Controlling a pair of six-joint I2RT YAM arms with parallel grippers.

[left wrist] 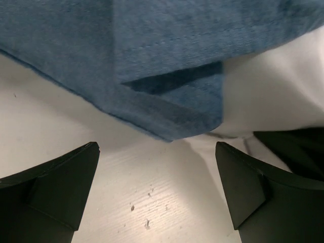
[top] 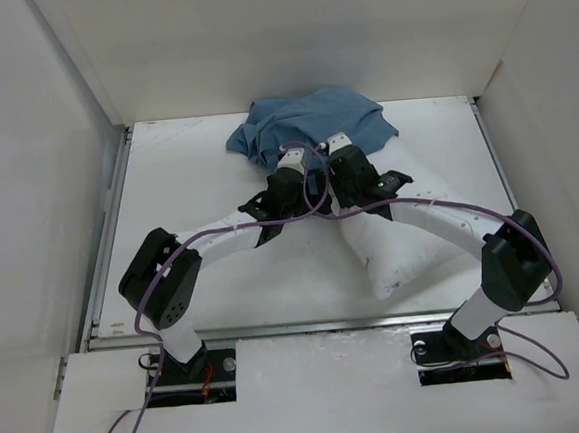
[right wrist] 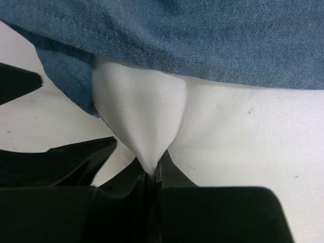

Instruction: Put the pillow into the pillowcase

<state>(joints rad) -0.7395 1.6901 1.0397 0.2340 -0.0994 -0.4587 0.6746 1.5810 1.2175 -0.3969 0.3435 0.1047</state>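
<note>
My right gripper should next lift the pillow's fold to the left in the top view and release it where the pillowcase's hem drapes, because the pillowcase's folded corner (right wrist: 71, 76) lies on that side of the gripper.
The blue pillowcase (top: 307, 125) lies bunched at the back middle of the table. The white pillow (top: 393, 253) lies in front of it, its far end under the pillowcase's edge. My right gripper (right wrist: 152, 172) is shut on a pinched fold of the pillow (right wrist: 136, 116) right at the pillowcase's hem (right wrist: 202, 45). My left gripper (left wrist: 157, 172) is open and empty, low over the bare table, just short of a folded corner of the pillowcase (left wrist: 172, 111). The pillow also shows at the right of the left wrist view (left wrist: 283, 91).
White walls (top: 27, 197) enclose the table on the left, back and right. Purple cables (top: 308, 200) loop across both arms near the wrists. The right gripper's body (left wrist: 298, 147) sits close beside my left fingers.
</note>
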